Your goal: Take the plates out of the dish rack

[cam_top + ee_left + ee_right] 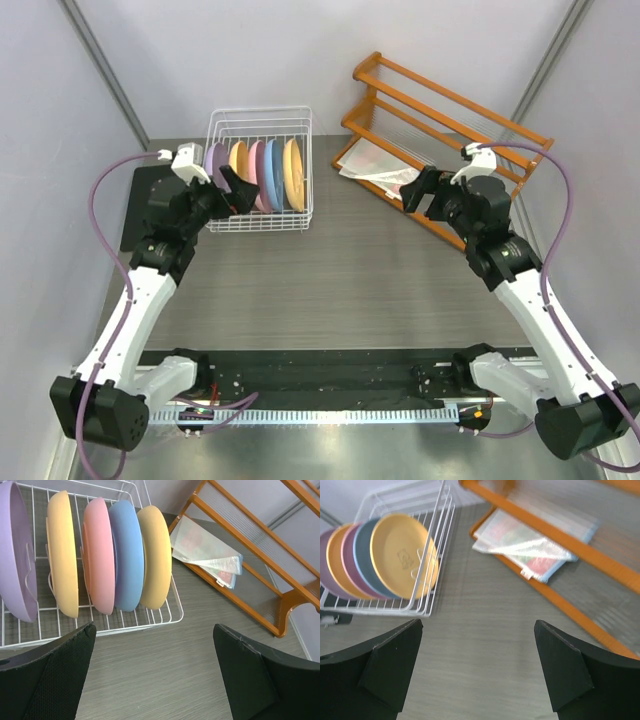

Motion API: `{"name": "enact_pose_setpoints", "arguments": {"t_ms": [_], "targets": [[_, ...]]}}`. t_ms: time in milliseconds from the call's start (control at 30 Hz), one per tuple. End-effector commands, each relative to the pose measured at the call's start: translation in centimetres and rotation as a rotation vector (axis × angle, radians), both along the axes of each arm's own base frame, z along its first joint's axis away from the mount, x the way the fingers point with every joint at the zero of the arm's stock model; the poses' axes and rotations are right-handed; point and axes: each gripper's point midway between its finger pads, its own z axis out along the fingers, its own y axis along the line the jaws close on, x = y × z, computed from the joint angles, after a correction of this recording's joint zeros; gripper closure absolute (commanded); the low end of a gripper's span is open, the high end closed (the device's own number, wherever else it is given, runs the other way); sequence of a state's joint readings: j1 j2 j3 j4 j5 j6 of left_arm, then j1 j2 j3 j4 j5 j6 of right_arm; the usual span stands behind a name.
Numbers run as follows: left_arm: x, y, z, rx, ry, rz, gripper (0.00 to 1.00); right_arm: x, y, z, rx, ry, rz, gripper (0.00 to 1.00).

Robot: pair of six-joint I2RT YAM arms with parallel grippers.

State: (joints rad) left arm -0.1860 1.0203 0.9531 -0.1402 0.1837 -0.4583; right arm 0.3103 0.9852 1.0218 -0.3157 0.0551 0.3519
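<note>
A yellow plate ends the row, so I should next move my left gripper to the right in the top view and turn it to close on that yellow plate's near rim (297,201) (156,565).
The white wire dish rack (300,222) stands at the back left of the table. Several plates stand on edge in it, from left to right: lilac (215,160), yellow (238,157), pink (258,165), light blue (273,170) and yellow (293,172). My left gripper (228,195) hovers open just in front of the rack's near left side, holding nothing. In the left wrist view the rack's rim (140,625) lies just beyond that gripper (154,630). My right gripper (425,195) is open and empty, well to the right of the rack.
An orange wooden slatted rack (440,120) stands at the back right, with a clear plastic pouch (375,165) lying on its lower shelf, close behind my right gripper. A black mat (140,205) lies left of the dish rack. Grey walls close in on both sides.
</note>
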Motion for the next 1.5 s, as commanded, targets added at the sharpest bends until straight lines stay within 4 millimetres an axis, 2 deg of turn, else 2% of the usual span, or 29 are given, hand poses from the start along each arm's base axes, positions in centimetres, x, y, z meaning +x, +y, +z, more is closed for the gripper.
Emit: {"name": "enact_pose_setpoints", "arguments": {"t_ms": [0, 100, 200, 233, 300, 333, 367, 433, 467, 500, 567, 600, 633, 667, 700, 800, 833, 867, 1000, 1067, 1133, 1300, 1467], "targets": [[0.6, -0.1, 1.8, 0.011, -0.026, -0.006, 0.01, 1.1, -1.9, 3.9, -0.018, -0.146, -0.103, 0.0], [0.1, -2.9, 2.7, -0.001, -0.08, -0.184, 0.0, 1.5, -1.8, 3.7, -0.047, -0.144, -0.091, 0.0], [1.1, -4.6, 3.4, -0.046, -0.075, -0.265, 0.01, 2.4, -1.9, 2.5, -0.089, -0.103, -0.095, 0.0], [1.7, -4.9, 2.8, -0.05, -0.043, -0.278, 0.11, 2.7, -1.9, 2.3, -0.095, -0.096, -0.102, 0.0], [4.0, -5.2, 1.6, 0.0, -0.003, -0.253, 0.15, 3.3, -1.6, 1.7, -0.102, -0.076, -0.095, 0.0], [4.3, -5.8, 0.6, 0.041, 0.026, -0.235, 0.08, 3.5, -1.5, 1.5, -0.106, -0.069, -0.087, 0.0], [6.1, -5.2, -0.4, 0.096, 0.045, -0.151, 0.04, 3.8, -1.3, 1.0, -0.109, -0.057, -0.084, 0.0], [6.7, -6.4, -1.1, 0.166, 0.045, -0.143, 0.05, 4.1, -1.1, 0.6, -0.115, -0.045, -0.078, 0.0], [7.4, -6.7, -0.7, 0.177, 0.041, -0.134, 0.05, 4.1, -1.1, 0.5, -0.115, -0.042, -0.08, 0.0], [8.3, -6.6, -1.9, 0.198, 0.069, -0.102, 0.05, 4.2, -1.2, 0.0, -0.119, -0.032, -0.082, 0.0], [8.8, -7.9, -2.0, 0.227, 0.067, -0.106, 0.09, 4.2, -1.2, -0.5, -0.123, -0.02, -0.086, 0.0], [9.5, -8.0, -2.9, 0.253, 0.082, -0.073, 0.11, 4.2, -1.4, -1.0, -0.127, -0.01, -0.093, 0.0], [9.4, -8.8, -3.1, 0.274, 0.079, -0.066, 0.11, 4.3, -1.4, -1.3, -0.13, -0.003, -0.097, 0.0], [9.8, -9.2, -2.7, 0.293, 0.063, -0.058, 0.1, 4.2, -1.6, -1.6, -0.139, 0.002, -0.098, 0.0], [10.5, -8.8, -3.4, 0.33, 0.073, -0.003, 0.1, 4.3, -1.6, -1.9, -0.144, 0.009, -0.102, 0.0], [10.9, -10.3, -3.2, 0.364, 0.057, 0.03, 0.11, 4.3, -1.6, -2.5, -0.152, 0.02, -0.1, 0.01], [11.3, -10.0, -3.8, 0.391, 0.066, 0.07, 0.11, 4.3, -1.6, -2.6, -0.151, 0.024, -0.099, 0.01], [11.6, -9.9, -3.3, 0.404, 0.055, 0.099, 0.11, 4.3, -1.5, -2.7, -0.149, 0.026, -0.093, 0.01], [12.0, -10.6, -3.2, 0.489, 0.027, 0.169, 0.12, 4.4, -1.5, -2.9, -0.148, 0.033, -0.098, 0.02], [12.4, -10.3, -3.4, 0.519, 0.028, 0.219, 0.14, 4.5, -1.5, -3.2, -0.151, 0.038, -0.099, 0.03], [12.6, -10.4, -3.5, 0.529, 0.03, 0.239, 0.19, 4.5, -1.4, -3.2, -0.147, 0.039, -0.098, 0.04], [13.3, -9.5, -4.9, 0.593, 0.052, 0.332, 0.2, 4.4, -1.5, -3.3, -0.141, 0.043, -0.101, 0.04], [14.3, -9.8, -5.7, 0.616, 0.066, 0.353, 0.31, 4.4, -1.5, -3.6, -0.141, 0.051, -0.105, 0.05]]}}
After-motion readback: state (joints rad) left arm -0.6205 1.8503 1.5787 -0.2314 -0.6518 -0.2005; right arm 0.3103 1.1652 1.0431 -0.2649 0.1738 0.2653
